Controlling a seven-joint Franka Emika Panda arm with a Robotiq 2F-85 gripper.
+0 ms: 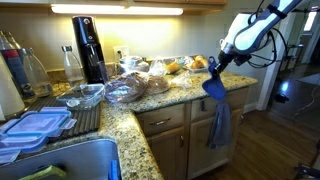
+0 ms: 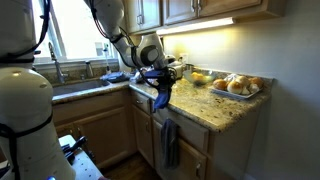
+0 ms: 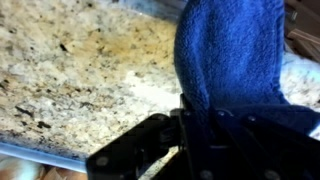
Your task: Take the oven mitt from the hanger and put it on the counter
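Observation:
The gripper moves outward and down over the bare counter next and releases, as the mitt (image 1: 213, 87) hangs at the counter's front edge.
The deep blue oven mitt (image 1: 213, 87) hangs from my gripper (image 1: 217, 68) just above the front edge of the speckled granite counter (image 1: 165, 97). It also shows in an exterior view (image 2: 161, 98), held by the gripper (image 2: 158, 80) over the counter (image 2: 215, 105). In the wrist view the cloth (image 3: 230, 55) fills the right side, pinched between the dark fingers (image 3: 190, 120), with the granite counter (image 3: 80, 70) under it. The gripper is shut on the mitt.
A paler grey-blue towel (image 1: 219, 125) hangs on the cabinet front below; it also shows in an exterior view (image 2: 169, 143). Bagged bread and fruit (image 1: 150, 80) crowd the counter behind. A tray of buns (image 2: 238, 86) lies nearby. A sink (image 1: 60, 160) is close by.

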